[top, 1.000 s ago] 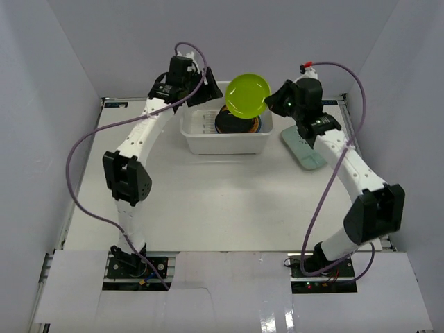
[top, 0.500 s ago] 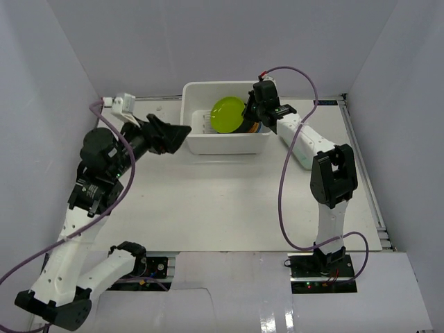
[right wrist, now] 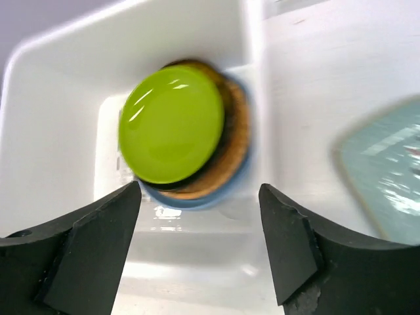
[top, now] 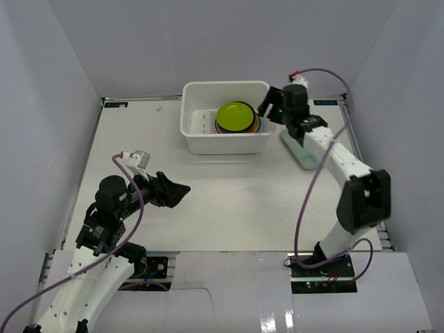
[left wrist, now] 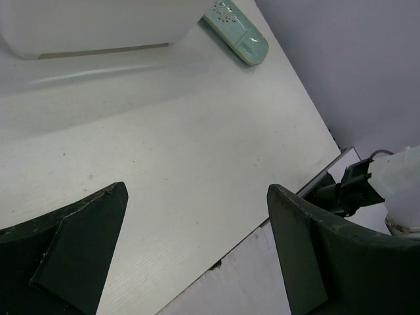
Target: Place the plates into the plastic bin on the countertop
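My right gripper is going back and down next, and it should swing to the oblong plate outside the bin, below and right in the top view, onto the plate's near rim [top: 316,166].
The plastic bin [top: 226,145] stands at the back of the countertop [top: 229,201]. Inside it a lime green plate [top: 234,115] lies flat on top of a stack of plates. In the right wrist view the lime green plate [right wrist: 172,123] covers a dark plate, a woven tan plate [right wrist: 237,141] and a light blue plate [right wrist: 191,199]. My right gripper [top: 266,110] hovers open at the bin's right rim, holding nothing [right wrist: 200,189]. A pale green oblong plate [top: 302,152] lies on the counter right of the bin, partly under my right arm. My left gripper [top: 180,189] is open and empty over the near left counter.
Pale grey panels wall the countertop on three sides. In the left wrist view the bin's wall [left wrist: 92,26], the oblong plate [left wrist: 237,33] and the counter's near edge [left wrist: 262,226] show. My right arm's purple cable [top: 312,187] loops over the right side.
The lime green plate went from my right gripper down onto the stack in the bin. My right gripper opened and drew back right. My left arm pulled back to the near left.
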